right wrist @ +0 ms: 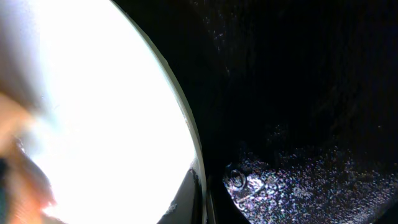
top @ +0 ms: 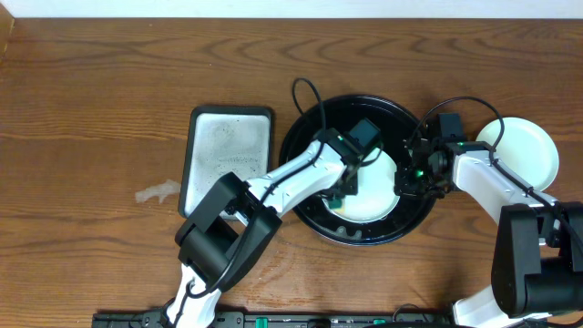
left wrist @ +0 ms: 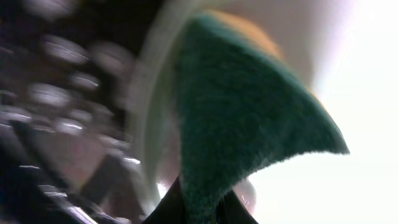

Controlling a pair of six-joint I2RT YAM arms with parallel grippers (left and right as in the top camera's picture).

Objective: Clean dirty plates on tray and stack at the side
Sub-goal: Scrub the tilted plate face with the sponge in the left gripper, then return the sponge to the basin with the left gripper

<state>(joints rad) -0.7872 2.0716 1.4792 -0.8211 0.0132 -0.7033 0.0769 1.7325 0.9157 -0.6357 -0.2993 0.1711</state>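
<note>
I will lift the sponge (left wrist: 242, 112) off the plate with my left gripper next, move it past the black tray's rim and lower it there, because the metal tray is empty.
The round black tray (top: 364, 239) holds one pale plate (top: 375, 208). My left gripper (top: 342, 195) is shut on a green sponge (left wrist: 242, 112) that presses on the left part of this plate (left wrist: 354, 186), and its fingers (left wrist: 202, 210) show at the bottom of the left wrist view. My right gripper (top: 405, 182) is shut on the plate's right rim. In the right wrist view its fingers (right wrist: 202, 199) sit on either side of the bright plate (right wrist: 93, 112), over the wet tray (right wrist: 298, 93). Another pale plate (top: 528, 150) lies on the table to the right of the tray.
A rectangular silver-grey metal tray (top: 228, 146) lies left of the black tray. A pale smear (top: 159, 192) marks the wood at the left. Both arms cross over the black tray, and their bases stand at the front edge.
</note>
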